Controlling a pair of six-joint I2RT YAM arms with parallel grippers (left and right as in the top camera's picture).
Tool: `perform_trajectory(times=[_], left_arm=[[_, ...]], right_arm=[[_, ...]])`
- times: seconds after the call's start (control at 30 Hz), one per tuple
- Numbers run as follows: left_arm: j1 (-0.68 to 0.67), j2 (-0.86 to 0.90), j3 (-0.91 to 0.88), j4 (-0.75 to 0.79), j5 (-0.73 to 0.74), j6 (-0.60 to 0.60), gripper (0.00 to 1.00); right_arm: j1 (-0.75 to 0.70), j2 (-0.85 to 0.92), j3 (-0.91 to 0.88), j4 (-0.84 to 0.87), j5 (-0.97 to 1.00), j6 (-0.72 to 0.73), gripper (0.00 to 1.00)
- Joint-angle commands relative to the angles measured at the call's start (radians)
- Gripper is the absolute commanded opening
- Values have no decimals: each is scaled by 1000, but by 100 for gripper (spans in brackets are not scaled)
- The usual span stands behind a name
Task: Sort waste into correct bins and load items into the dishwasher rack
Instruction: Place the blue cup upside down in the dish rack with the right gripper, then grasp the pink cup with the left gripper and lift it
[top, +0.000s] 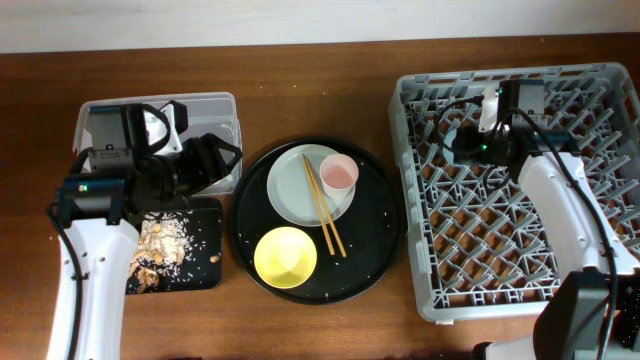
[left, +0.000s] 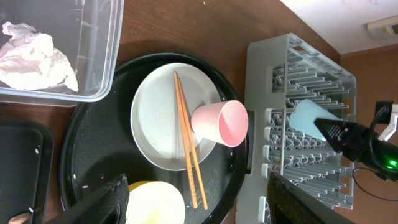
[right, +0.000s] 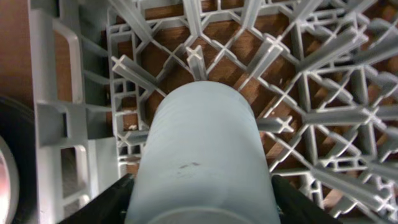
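The left gripper moves down over the plate (top: 290, 185) next to bring its fingers astride the pink cup's rim beside the chopsticks, since the pink cup's opening lies uncovered.
In the right wrist view, a light blue cup (right: 202, 143) stands upside down and tilted on the grey dishwasher rack (top: 500, 290), near its back left corner. My right gripper (right: 202, 190) is open, one finger at each flank of the cup. My left gripper (left: 196, 186) hangs open and empty above the round tray's left side, next to the clear box (top: 215, 103). A crumpled white tissue (left: 34, 56) lies in that box. On the white plate (top: 290, 185) rest an upright pink cup (top: 338, 175) and wooden chopsticks (top: 325, 210). A yellow bowl (top: 285, 257) sits in front of the plate.
Plate and bowl stand on a large round black tray (top: 375, 235) between the box and the rack. A flat black tray (top: 205, 255) at the front left holds tan food scraps (top: 160, 245). Crumbs dot the round tray. Brown table runs along the front.
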Motion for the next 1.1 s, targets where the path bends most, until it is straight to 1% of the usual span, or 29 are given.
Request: perform_trajectory(times=[0.0, 0.1, 0.13, 0.17, 0.2, 0.27, 0.37, 0.4, 0.47, 0.53, 0.67, 0.73, 0.83, 1.07], left_arm=[[5, 1, -2, -3, -7, 18, 70], [5, 1, -2, -35, -8, 62, 69], [5, 1, -2, -43, -7, 62, 65], [2, 1, -2, -47, -7, 62, 58], [-6, 1, -2, -47, -7, 62, 53], [-50, 1, -2, -45, -18, 61, 52], [-150, 3, -2, -26, -143, 56, 52], [-195, 6, -2, -10, -187, 30, 52], [-295, 30, -2, 44, -245, -31, 52], [-358, 67, -2, 85, -307, -60, 53], [-450, 185, -2, 191, -327, -60, 53], [-482, 269, -2, 254, -327, -68, 53], [-494, 366, -2, 303, -325, -101, 53], [-496, 498, -2, 346, -325, -101, 53]], right_arm=[[-2, -2, 19, 6, -4, -9, 74], [-2, -24, 77, -47, -4, -9, 80], [-2, -32, 104, -70, -5, -9, 81], [-2, -41, 138, -104, -5, -9, 81], [-2, -50, 167, -134, -5, -9, 82], [0, -73, 244, -218, -10, -8, 85], [0, -105, 329, -335, -72, -8, 90], [0, -120, 349, -376, -110, -8, 91], [0, -152, 357, -430, -168, -8, 92], [0, -163, 357, -472, -189, -8, 92], [0, -165, 356, -531, -189, -8, 92], [0, -165, 356, -538, -189, -8, 92], [0, -165, 356, -543, -188, -8, 93], [0, -165, 356, -552, -188, -9, 94]])
